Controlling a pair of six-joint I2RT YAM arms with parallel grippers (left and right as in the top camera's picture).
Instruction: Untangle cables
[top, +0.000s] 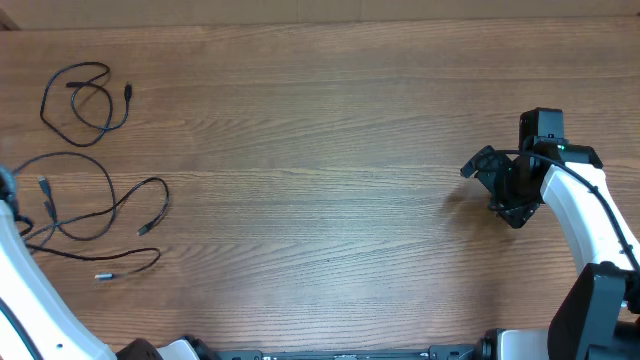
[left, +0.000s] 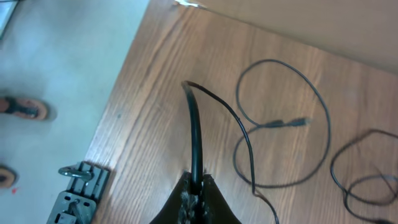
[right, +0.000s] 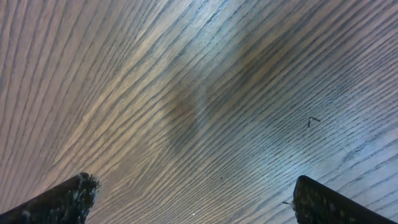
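Note:
Next, my left gripper will carry the cable outward, to the right in the overhead view, off the other loop, then lower and release it, since bare wood lies there.
The cables lie at the table's left end as thin black cords: one small loop (top: 85, 100) at the back and looser loops (top: 100, 210) nearer the front. My left gripper (left: 196, 182) is shut on a black cable (left: 195, 130), which rises from the jaws, bends at its top and runs down to the right. Beside it lies a cable loop (left: 283, 124) with small plugs (left: 298, 122) inside it. In the overhead view the left gripper (top: 6, 188) only just shows at the left edge. My right gripper (top: 500, 185) (right: 196, 202) stands wide open over bare wood at the far right, holding nothing.
In the left wrist view the table's left edge (left: 118, 118) is close by, with grey floor beyond it and a metal clamp (left: 81, 186) at the corner. Another cord loop (left: 367, 180) lies at the right of that view. A wide span of wooden tabletop (top: 320, 180) separates the two arms.

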